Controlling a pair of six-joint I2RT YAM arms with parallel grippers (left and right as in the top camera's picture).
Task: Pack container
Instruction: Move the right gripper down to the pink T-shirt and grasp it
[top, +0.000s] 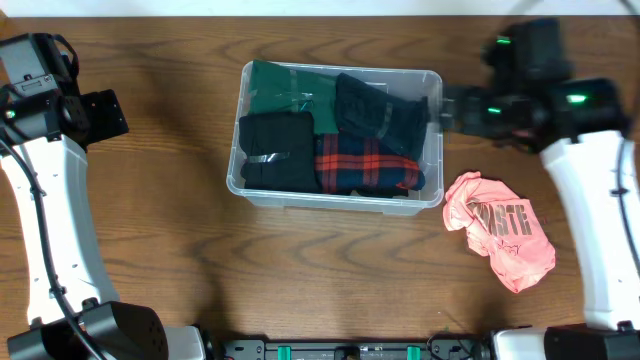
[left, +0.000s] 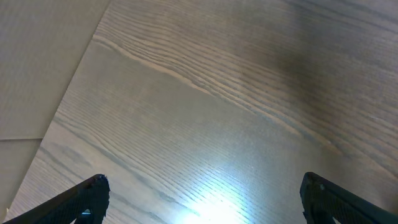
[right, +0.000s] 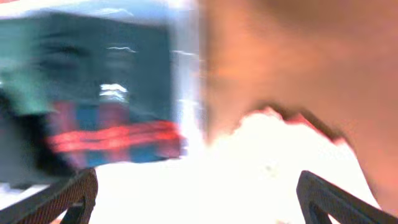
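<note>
The right gripper swings back away from the container next, then moves down onto the pink garment's end farthest from it, as only this piece lies unpacked.
The clear plastic container (top: 335, 200) stands mid-table, holding a green cloth (top: 285, 85), a black cloth (top: 275, 150), a dark navy cloth (top: 375, 110) and a red-and-blue plaid cloth (top: 365, 165). A crumpled pink garment (top: 500, 228) lies on the table to its right. My right gripper (top: 447, 107) is motion-blurred beside the container's right rim, above the pink garment. In the right wrist view it (right: 202, 199) is open and holds nothing, with the container wall (right: 186, 62) and the plaid cloth (right: 112, 137) ahead. My left gripper (top: 110, 115) is far left, open (left: 202, 199) over bare wood.
The wooden table (top: 180, 250) surrounds the container. The left arm (top: 50, 220) runs along the left edge and the right arm (top: 595, 210) along the right edge. A pale floor strip (left: 37, 74) shows past the table's left edge.
</note>
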